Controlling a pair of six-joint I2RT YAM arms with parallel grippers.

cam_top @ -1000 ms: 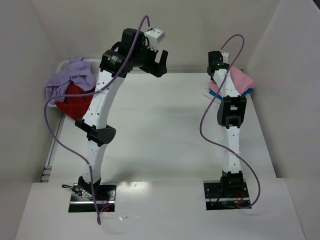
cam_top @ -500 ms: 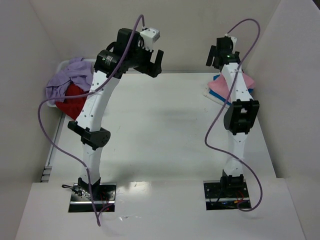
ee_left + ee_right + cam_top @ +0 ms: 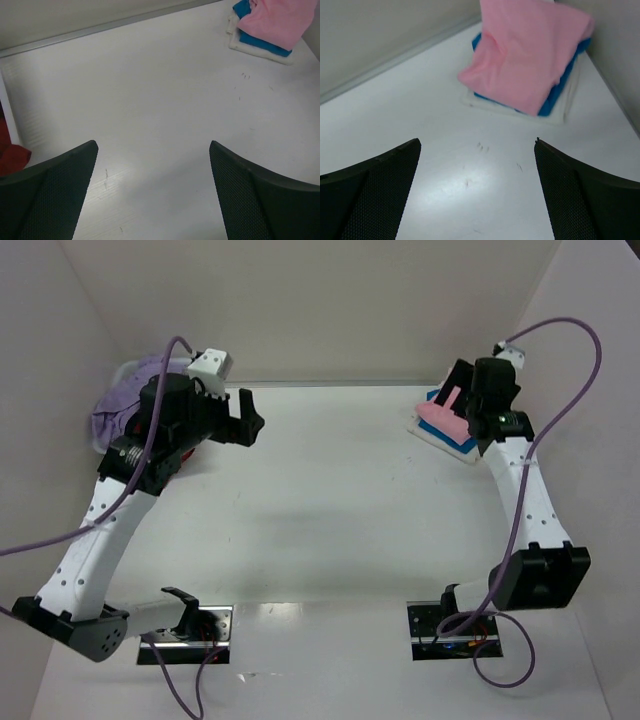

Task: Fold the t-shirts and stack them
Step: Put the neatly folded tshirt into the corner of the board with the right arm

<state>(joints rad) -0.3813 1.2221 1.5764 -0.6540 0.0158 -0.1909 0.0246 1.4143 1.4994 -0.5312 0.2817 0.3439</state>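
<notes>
I should lower my right gripper onto the pink cloth just inside its near corner, because the pink t-shirt (image 3: 440, 420) is crooked and leaves the blue t-shirt's edge bare.
A light pink t-shirt (image 3: 440, 420) lies folded on a bright blue t-shirt (image 3: 458, 443) at the table's far right corner; both show in the right wrist view, pink (image 3: 530, 55) over blue (image 3: 555, 95), and in the left wrist view (image 3: 280, 20). A lavender t-shirt (image 3: 125, 405) is heaped in the basket at far left, with a red t-shirt (image 3: 190, 455) mostly hidden behind my left arm; its edge shows in the left wrist view (image 3: 10, 155). My left gripper (image 3: 255, 418) is open and empty above the table (image 3: 152, 146). My right gripper (image 3: 462, 408) is open and empty, just short of the stack (image 3: 477, 142).
The white basket (image 3: 122, 370) stands at the far left edge. A white flat layer (image 3: 562, 110) lies under the blue shirt. White walls close in the table at the back, left and right. Purple cables loop off both arms.
My right arm rose from a lower pose. My left gripper swung left near the basket. My right gripper moved right, beside the pink and blue stack.
</notes>
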